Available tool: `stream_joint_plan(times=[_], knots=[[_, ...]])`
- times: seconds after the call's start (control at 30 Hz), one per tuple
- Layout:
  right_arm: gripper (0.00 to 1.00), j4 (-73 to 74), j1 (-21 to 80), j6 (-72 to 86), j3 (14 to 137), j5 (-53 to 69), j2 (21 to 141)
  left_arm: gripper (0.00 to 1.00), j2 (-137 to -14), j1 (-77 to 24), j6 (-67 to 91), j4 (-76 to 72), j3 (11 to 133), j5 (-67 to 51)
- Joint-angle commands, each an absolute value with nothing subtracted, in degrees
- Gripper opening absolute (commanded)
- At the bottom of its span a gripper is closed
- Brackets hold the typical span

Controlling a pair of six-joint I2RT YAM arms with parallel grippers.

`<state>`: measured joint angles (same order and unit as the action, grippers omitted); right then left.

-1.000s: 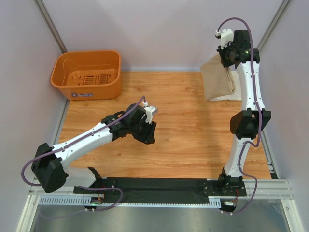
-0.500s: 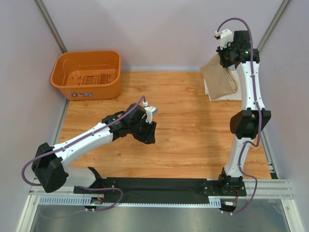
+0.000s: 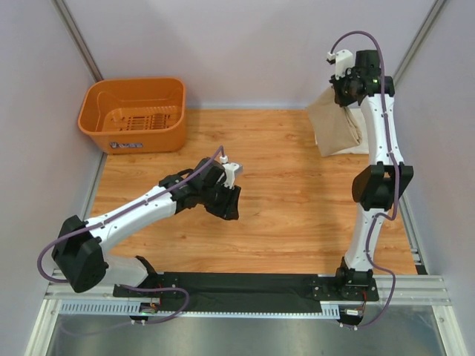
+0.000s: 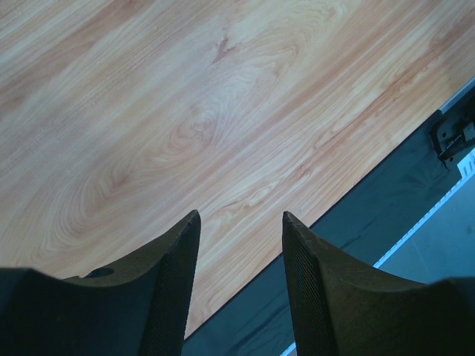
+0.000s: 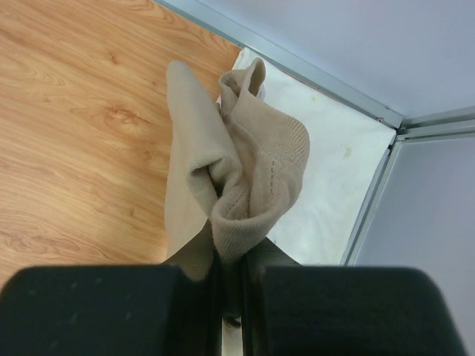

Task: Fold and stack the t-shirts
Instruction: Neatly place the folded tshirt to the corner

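Observation:
My right gripper should next carry the tan-khaki t-shirt (image 3: 335, 124) down toward the side, turn it and release it onto the cream-white one.
My right gripper (image 3: 349, 95) is raised at the far right corner and shut on the tan-khaki t-shirt (image 3: 335, 124), which hangs from it in a folded bundle. In the right wrist view the tan shirt (image 5: 245, 167) bunches up out of the closed gripper (image 5: 234, 252). The cream-white t-shirt (image 5: 326, 170) lies flat on the table beneath it, in the corner; in the top view only its edge (image 3: 358, 149) shows. My left gripper (image 3: 228, 204) is open and empty over the middle of the table; its fingers (image 4: 174, 274) frame bare wood.
An orange plastic basket (image 3: 135, 113) stands at the far left corner. Walls close in the table at the back and right (image 5: 386, 119). A black mat (image 4: 386, 215) runs along the near edge by the arm bases.
My right gripper has shifted slightly to the front and left with the tan shirt, which swung a little. The left arm has barely moved.

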<state>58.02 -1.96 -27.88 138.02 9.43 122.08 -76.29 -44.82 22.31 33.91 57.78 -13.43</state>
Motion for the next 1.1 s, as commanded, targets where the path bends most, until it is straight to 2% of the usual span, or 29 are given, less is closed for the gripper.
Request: stream_joint_plan(times=[0.0, 0.33, 0.87, 1.07], knots=[[0.0, 54.76, -2.37, -28.3, 138.87, 10.37, 123.66, 0.55, -76.64, -44.21, 21.53, 32.52, 60.03, -14.76], [0.0, 52.21, -4.22, -28.13, 143.78, 9.76, 129.63, 0.55, -77.78, -42.72, 20.3, 33.31, 60.21, -15.82], [0.0, 39.73, -9.84, -17.14, 139.75, 6.33, 133.5, 0.55, -80.68, -41.75, 20.74, 32.87, 61.35, -17.49], [0.0, 39.38, -11.07, -15.21, 142.56, 7.73, 138.07, 0.55, -81.56, -41.49, 20.92, 33.04, 61.52, -17.58]])
